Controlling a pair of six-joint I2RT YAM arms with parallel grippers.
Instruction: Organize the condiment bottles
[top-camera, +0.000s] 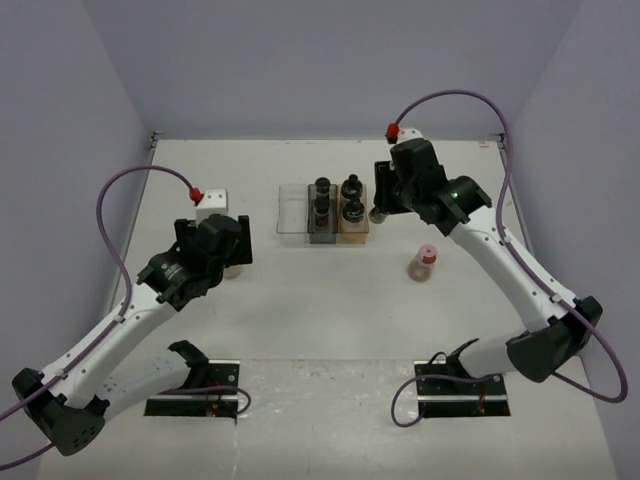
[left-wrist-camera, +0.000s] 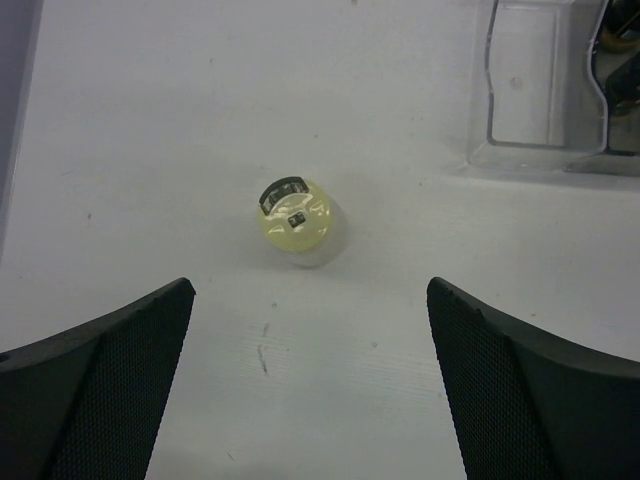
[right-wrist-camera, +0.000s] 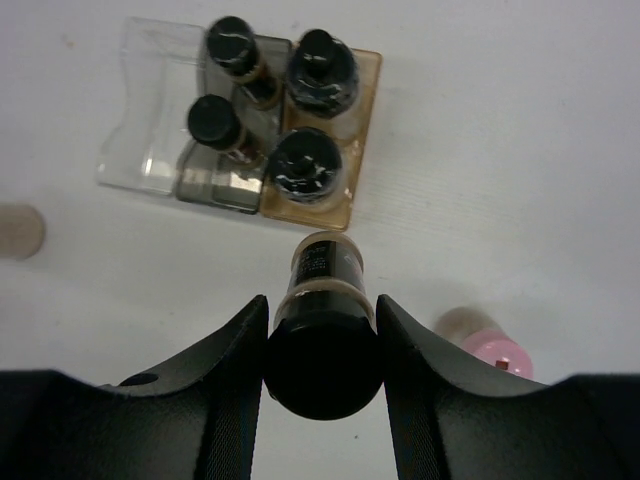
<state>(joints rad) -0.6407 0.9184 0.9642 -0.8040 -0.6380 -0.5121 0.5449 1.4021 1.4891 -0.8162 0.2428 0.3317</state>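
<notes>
The fifth bottle should go to the left in the top view, then down, with my right gripper. The grey part's near end (top-camera: 322, 236) (right-wrist-camera: 220, 187) is empty, so my right gripper should release the bottle there.
Four black-capped bottles (top-camera: 322, 187) stand in the three-part tray (top-camera: 291, 212), two in the grey part and two in the tan part (right-wrist-camera: 365, 120). My right gripper (right-wrist-camera: 322, 335) is shut on a fifth black-capped bottle (right-wrist-camera: 326, 268) with dark contents, held just right of the tray's tan part (top-camera: 378, 212). The pink-capped bottle (top-camera: 424, 263) stands on the table to the right and also shows in the right wrist view (right-wrist-camera: 495, 352). My left gripper (left-wrist-camera: 310, 300) is open above the table, with the yellow-green-capped bottle (left-wrist-camera: 294, 220) standing just ahead of its fingertips.
The tray's clear left part (left-wrist-camera: 530, 90) holds nothing. Purple-grey walls close in the table on the left, back and right. Cables loop above both arms. The arm bases sit at the near edge.
</notes>
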